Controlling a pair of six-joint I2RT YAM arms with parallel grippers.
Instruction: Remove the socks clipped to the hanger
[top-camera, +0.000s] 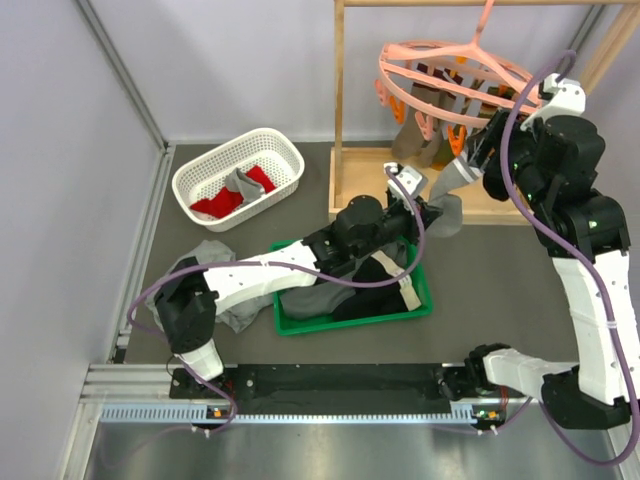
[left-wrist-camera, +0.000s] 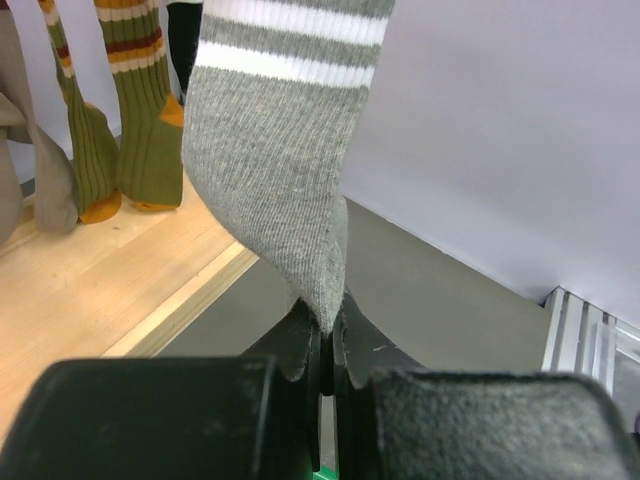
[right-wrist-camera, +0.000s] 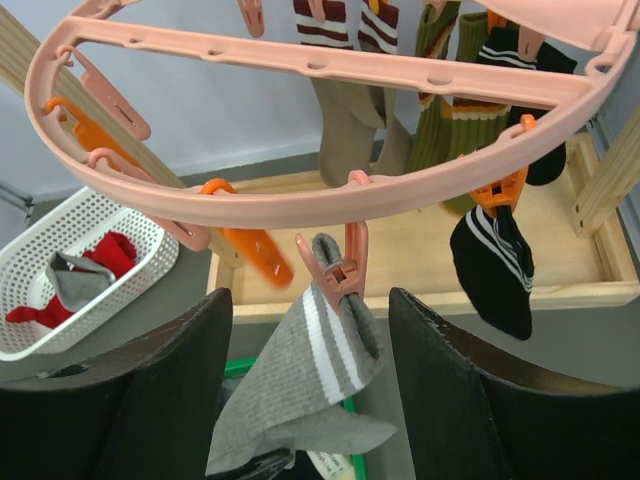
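Note:
My left gripper will pull the grey sock away to the left in the top view, over the white basket of socks, and release it there.
The pink round hanger (top-camera: 450, 75) hangs from the wooden rack, with several socks clipped under it. A grey sock with white stripes (right-wrist-camera: 310, 370) is held at its cuff by a pink clip (right-wrist-camera: 340, 275) on the hanger's near rim (right-wrist-camera: 330, 200). My left gripper (left-wrist-camera: 327, 345) is shut on the middle of this grey sock (left-wrist-camera: 280, 150) and pulls it down and left. My right gripper (right-wrist-camera: 310, 300) is open, one finger on each side of the clip without touching it. Olive striped socks (left-wrist-camera: 140, 130), a black striped sock (right-wrist-camera: 495, 265) and a tan sock (right-wrist-camera: 345, 130) also hang there.
A white basket (top-camera: 240, 175) at the back left holds red and grey socks. A green tray (top-camera: 425, 295) with grey and black garments lies under my left arm. The wooden rack frame (top-camera: 340, 120) and its base stand behind. A grey garment (top-camera: 215, 255) lies left of the tray.

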